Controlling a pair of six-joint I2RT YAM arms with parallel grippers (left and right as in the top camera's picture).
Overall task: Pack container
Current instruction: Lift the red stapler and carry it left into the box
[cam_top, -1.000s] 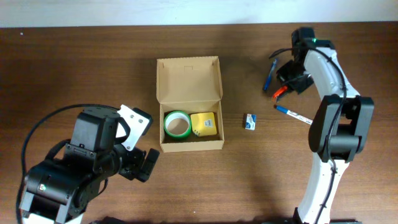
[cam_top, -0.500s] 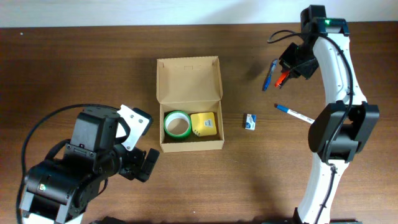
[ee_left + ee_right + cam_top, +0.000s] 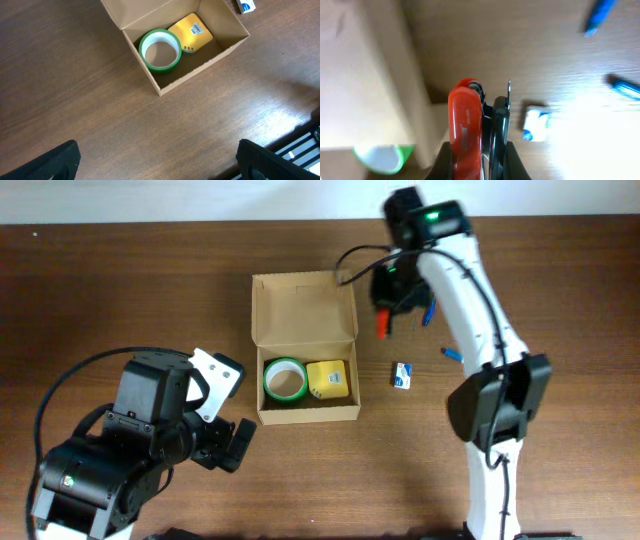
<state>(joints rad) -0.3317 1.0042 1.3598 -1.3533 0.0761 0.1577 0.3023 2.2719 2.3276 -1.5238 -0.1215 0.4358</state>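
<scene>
My right gripper moves back and down into the box's end by the eraser next to release the stapler, since the tape roll fills the box's other end.
The container is a tan cardboard box with its flap lid open toward the far side; it also shows in the left wrist view. Inside lie a green tape roll and a yellow item. My right gripper is shut on a red-and-black stapler-like tool and holds it above the table just right of the box. My left gripper is open and empty over bare table near the box's front.
A small blue-and-white eraser lies right of the box. One blue pen lies behind the right arm, and the tip of a second shows beside it. The table's front edge is near the left gripper.
My right arm has swung left from the far right pens toward the box, carrying the red tool. The left arm has not moved.
</scene>
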